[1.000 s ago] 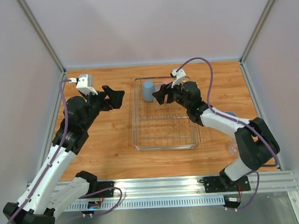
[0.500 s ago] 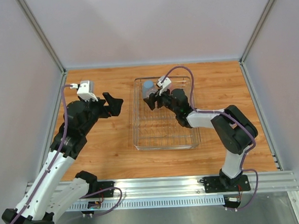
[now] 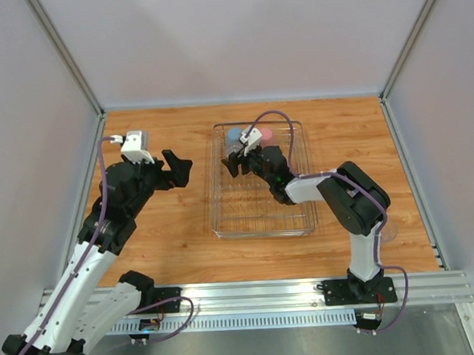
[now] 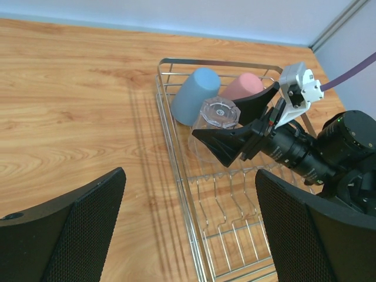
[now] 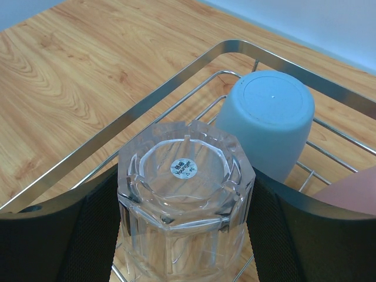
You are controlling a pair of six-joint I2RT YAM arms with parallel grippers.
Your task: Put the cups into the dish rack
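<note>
The rack wires before the blue cup are free, so my right gripper needs to lower the clear cup, moving gently toward the rack's side bar nearest my left gripper.
The dish rack (image 3: 264, 232) lies mid-table. A blue cup (image 3: 234, 135) and a pink cup (image 3: 266, 135) stand upside down in its far end. My right gripper (image 3: 234, 163) is shut on a clear cup (image 5: 185, 200), upside down, just in front of the blue cup (image 5: 271, 120), inside the rack's far left corner (image 5: 147, 111). The pink cup (image 5: 355, 191) shows at the right edge. My left gripper (image 3: 180, 166) is open and empty, above the table left of the rack (image 4: 176, 176). The lavender cup is out of view.
A second clear cup (image 3: 391, 231) stands on the table at the right, partly behind my right arm's base link. The near part of the rack holds only wire dividers (image 4: 235, 211). Grey walls close the table at the back and sides.
My right gripper moved left and a little nearer along the rack's far end with the clear cup, uncovering the pink cup. My right arm's elbow swung left. The left arm barely shifted.
</note>
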